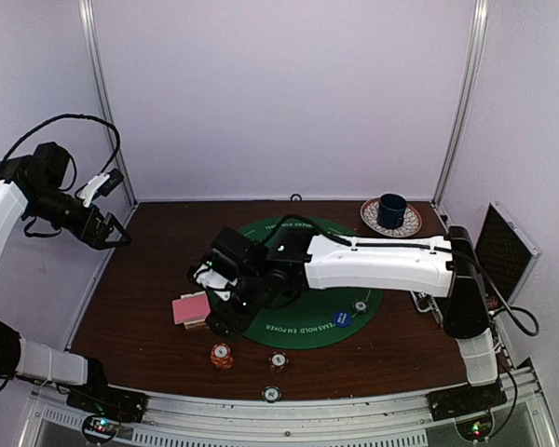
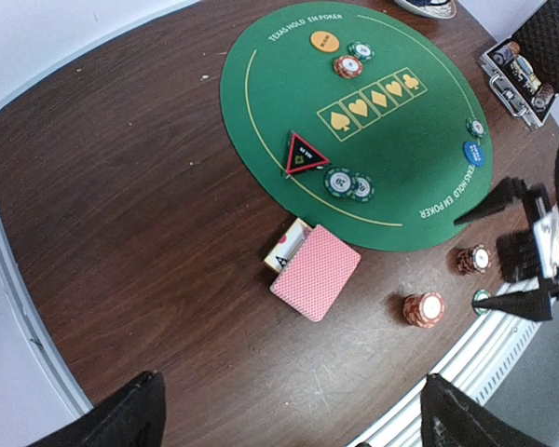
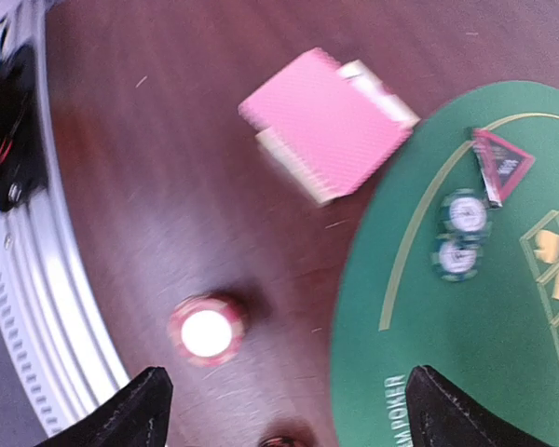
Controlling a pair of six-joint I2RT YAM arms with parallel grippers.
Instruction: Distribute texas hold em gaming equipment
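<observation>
I will next move my right gripper down and back, toward my own base, around the top of the chip stack nearer the cards, because the stack stands clear below it.
Pink-backed playing cards (image 1: 191,308) (image 2: 315,272) (image 3: 324,121) lie in a pile on the wood just left of the green poker mat (image 1: 303,331). On the mat are a red-black triangle marker (image 2: 304,155), four green chips (image 2: 347,183), an orange disc (image 2: 324,41) and a blue disc (image 1: 342,319). Two orange-red chip stacks (image 1: 222,355) (image 1: 278,360) stand near the front edge. My right gripper (image 1: 214,303) (image 3: 284,424) hovers open over the nearer stack (image 3: 206,331), holding nothing. My left gripper (image 1: 107,228) (image 2: 289,438) is raised at the far left, open and empty.
A dark blue cup (image 1: 391,210) on a patterned saucer stands at the back right. A metal-edged black case (image 1: 505,247) (image 2: 526,65) lies open at the right edge. A single chip (image 1: 271,394) sits by the metal front rail. The right wrist view is blurred.
</observation>
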